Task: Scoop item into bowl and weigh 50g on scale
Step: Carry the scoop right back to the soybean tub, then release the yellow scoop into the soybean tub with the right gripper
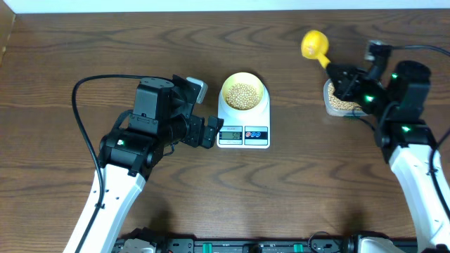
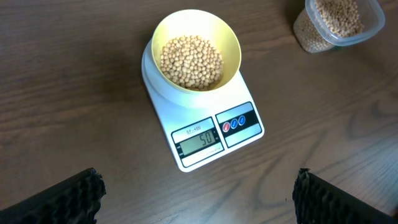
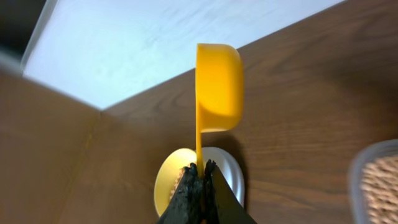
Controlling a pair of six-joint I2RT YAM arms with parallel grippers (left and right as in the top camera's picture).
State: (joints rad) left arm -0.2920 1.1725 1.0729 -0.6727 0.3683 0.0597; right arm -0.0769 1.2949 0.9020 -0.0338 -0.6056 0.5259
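Note:
The scale shows the asked weight, so the robot's right gripper will next move back, lower the scoop (image 1: pixel 313 45) onto the beans in the clear tub (image 1: pixel 339 102) and let go of the scoop's handle.
A pale yellow bowl (image 1: pixel 244 92) filled with beige beans (image 1: pixel 242 95) stands on the white scale (image 1: pixel 243 131); its display reads 50. In the left wrist view the bowl (image 2: pixel 196 57), beans (image 2: pixel 191 61) and scale (image 2: pixel 214 134) sit ahead of my open, empty left gripper (image 2: pixel 198 198). My left gripper (image 1: pixel 209 131) is just left of the scale. My right gripper (image 1: pixel 342 79) is shut on the handle of the bright yellow scoop (image 1: pixel 313 45), held in the air near the clear tub. The scoop (image 3: pixel 217 87) points away from my right gripper (image 3: pixel 200 168), with the bowl (image 3: pixel 168 183) behind it.
A clear plastic tub (image 1: pixel 338 102) of beans sits at the right under the right arm; it also shows in the left wrist view (image 2: pixel 339 23) and blurred in the right wrist view (image 3: pixel 376 180). A black cable loops at the left. The table's far edge meets a white wall.

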